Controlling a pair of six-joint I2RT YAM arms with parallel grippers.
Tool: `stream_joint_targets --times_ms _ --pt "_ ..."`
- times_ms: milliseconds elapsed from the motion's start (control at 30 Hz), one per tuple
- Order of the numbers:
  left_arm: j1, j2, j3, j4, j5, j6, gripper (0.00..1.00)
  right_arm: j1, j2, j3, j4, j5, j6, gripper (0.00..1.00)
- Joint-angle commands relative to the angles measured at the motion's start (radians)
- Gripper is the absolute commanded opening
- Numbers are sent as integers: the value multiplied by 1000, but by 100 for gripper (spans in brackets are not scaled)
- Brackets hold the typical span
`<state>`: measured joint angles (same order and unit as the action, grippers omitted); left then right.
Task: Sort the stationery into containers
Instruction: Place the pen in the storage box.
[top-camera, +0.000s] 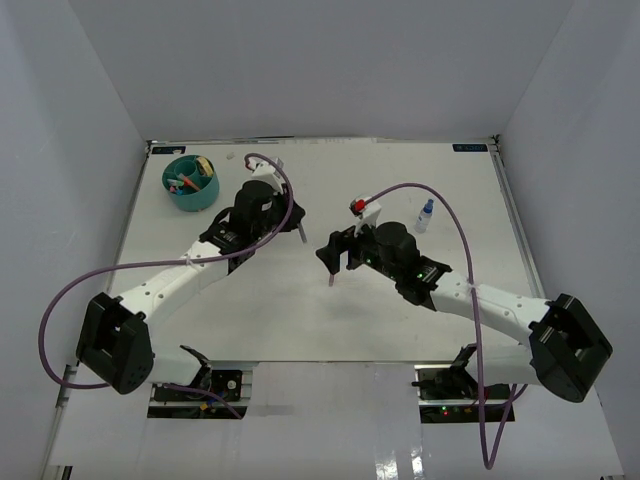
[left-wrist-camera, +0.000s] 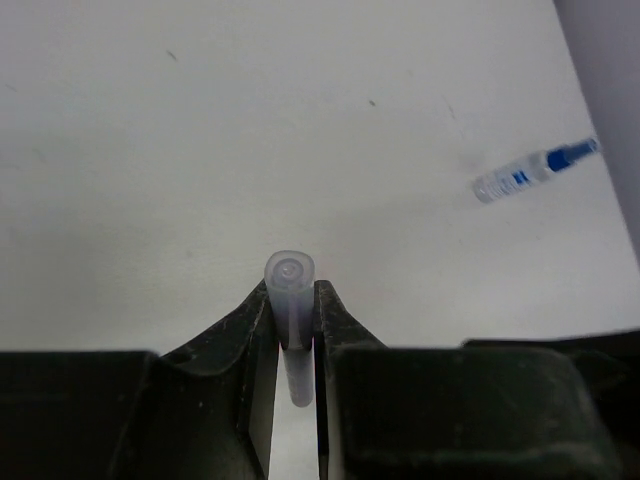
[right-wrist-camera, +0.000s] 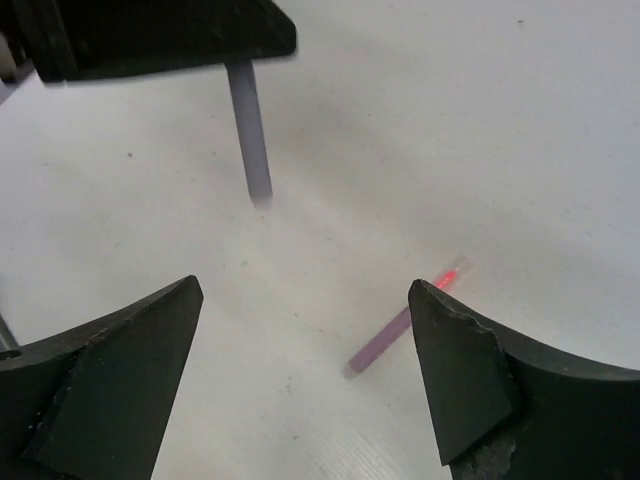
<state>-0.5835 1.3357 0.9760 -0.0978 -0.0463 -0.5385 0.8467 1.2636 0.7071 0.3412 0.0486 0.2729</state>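
Note:
My left gripper carries the marker left in the top view, over the teal organizer's pen section (top-camera: 184, 185), next and lowers to release it, since pens lie there.
My left gripper (top-camera: 298, 228) is shut on a thin pale-lilac marker (left-wrist-camera: 289, 275), held upright above the table; the marker also shows hanging down in the right wrist view (right-wrist-camera: 250, 140). My right gripper (top-camera: 335, 255) is open and empty, with its jaws wide apart (right-wrist-camera: 305, 300). A marker with a pink-red cap (right-wrist-camera: 400, 325) lies on the table just inside the right finger (right-wrist-camera: 470, 370); it also shows in the top view (top-camera: 331, 280). The round teal organizer (top-camera: 190, 190) stands far left and holds several items. A small blue-capped bottle (top-camera: 425, 215) stands at the right.
The bottle also shows in the left wrist view (left-wrist-camera: 530, 172), far right. A small red and white piece (top-camera: 360, 207) sits behind the right wrist. Grey walls surround the white table (top-camera: 400, 170). The two grippers are close together near the middle.

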Motion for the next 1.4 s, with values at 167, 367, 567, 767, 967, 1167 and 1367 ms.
stream_joint_targets --times_ms 167,367,567,767,967,1167,1367 --pt "137 57 144 29 -469 385 7 -1 -148 -113 -57 240 -78 91" --pt "286 160 136 280 -506 571 7 -12 -199 -190 -57 303 -123 90" --pt "425 243 133 400 -437 488 8 -28 -214 -230 -57 295 -133 90" --pt "508 295 128 495 -417 451 11 -41 -221 -244 -57 295 -138 90" --pt "544 335 124 547 -377 420 12 -49 -211 -244 -57 292 -143 90" --pt "565 378 102 606 -362 400 15 -54 -207 -244 -57 284 -144 90" --pt "573 422 104 630 -351 382 19 -57 -211 -250 -59 278 -146 90"
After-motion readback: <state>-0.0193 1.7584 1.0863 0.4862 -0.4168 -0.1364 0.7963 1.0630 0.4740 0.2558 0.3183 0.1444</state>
